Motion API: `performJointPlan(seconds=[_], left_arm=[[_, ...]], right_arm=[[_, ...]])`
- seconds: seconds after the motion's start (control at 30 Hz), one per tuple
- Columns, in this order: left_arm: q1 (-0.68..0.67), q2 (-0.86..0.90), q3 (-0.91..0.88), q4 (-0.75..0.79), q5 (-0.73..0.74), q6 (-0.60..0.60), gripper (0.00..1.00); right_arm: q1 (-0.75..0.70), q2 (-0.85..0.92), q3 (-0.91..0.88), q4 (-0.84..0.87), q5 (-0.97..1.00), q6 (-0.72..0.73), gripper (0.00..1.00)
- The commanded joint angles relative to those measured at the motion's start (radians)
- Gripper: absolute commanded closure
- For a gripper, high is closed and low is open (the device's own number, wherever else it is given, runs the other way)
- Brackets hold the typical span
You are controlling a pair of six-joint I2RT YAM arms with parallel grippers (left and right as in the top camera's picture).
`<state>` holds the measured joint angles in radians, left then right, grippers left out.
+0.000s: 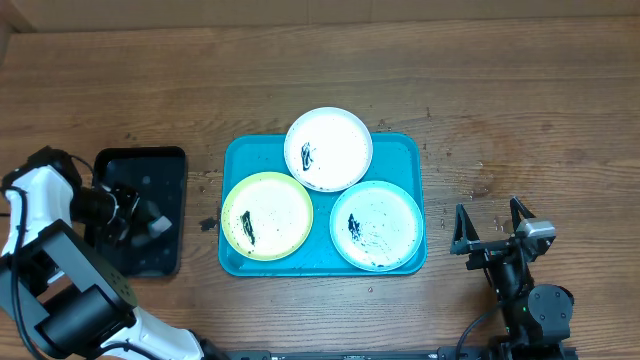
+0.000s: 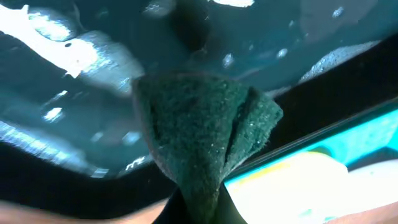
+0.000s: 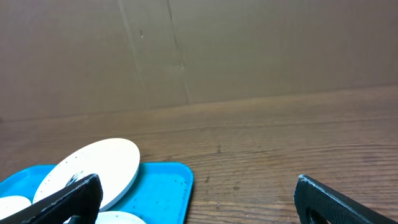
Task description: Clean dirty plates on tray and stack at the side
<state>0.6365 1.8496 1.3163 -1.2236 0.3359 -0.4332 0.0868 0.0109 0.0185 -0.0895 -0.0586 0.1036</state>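
My left gripper lifts from the black tray (image 1: 160, 165) next, carries the scouring pad over the yellow-green rimmed plate (image 1: 270, 212) and lowers it, given that plate's dark smears.
The turquoise tray (image 1: 400, 150) lies mid-table with three smeared plates on it: a white plate (image 1: 330, 145) at the back, a yellow-green rimmed plate (image 1: 270, 212) front left, a light-blue rimmed plate (image 1: 385, 220) front right. My left gripper (image 1: 140, 215) is over the small black tray (image 1: 160, 165) and is shut on a dark green scouring pad (image 2: 205, 134). My right gripper (image 1: 490, 222) is open and empty, right of the turquoise tray (image 3: 161, 186). The white plate (image 3: 106, 165) shows in the right wrist view.
The black tray holds water or a wet sheen (image 2: 74, 50). Bare wooden table (image 1: 520, 110) surrounds both trays. A cardboard wall (image 3: 249, 50) stands behind the table.
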Motion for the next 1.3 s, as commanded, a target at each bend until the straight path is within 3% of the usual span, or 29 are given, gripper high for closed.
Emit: performJointPlan(seconds=[0.0, 0.17, 0.23, 0.4, 0.63, 0.83, 1.07, 1.27], left_arm=[[0.004, -0.033, 0.154, -0.063, -0.052, 0.058, 0.96], [-0.004, -0.034, 0.259, -0.088, -0.105, 0.051, 0.96], [-0.027, -0.031, 0.163, -0.011, -0.182, -0.011, 0.96], [-0.042, -0.030, -0.004, 0.119, -0.178, -0.019, 0.96], [-0.042, -0.034, 0.206, -0.101, -0.039, 0.097, 0.96], [-0.079, -0.040, 0.419, -0.316, 0.243, 0.222, 0.96], [-0.299, -0.043, 0.347, -0.420, 0.231, 0.350, 0.96], [-0.602, -0.043, 0.141, -0.199, 0.229, 0.317, 0.96]], right_arm=[[0.006, -0.008, -0.010, 0.008, 0.013, -0.003, 0.00], [0.006, -0.008, -0.010, 0.008, 0.013, -0.003, 0.00], [0.006, -0.008, -0.010, 0.008, 0.013, -0.003, 0.00], [0.006, -0.008, -0.010, 0.008, 0.013, -0.003, 0.00], [0.006, -0.008, -0.010, 0.008, 0.013, -0.003, 0.00], [0.006, -0.008, -0.010, 0.008, 0.013, -0.003, 0.00], [0.006, -0.008, -0.010, 0.008, 0.013, -0.003, 0.00], [0.006, -0.008, -0.010, 0.008, 0.013, -0.003, 0.00]])
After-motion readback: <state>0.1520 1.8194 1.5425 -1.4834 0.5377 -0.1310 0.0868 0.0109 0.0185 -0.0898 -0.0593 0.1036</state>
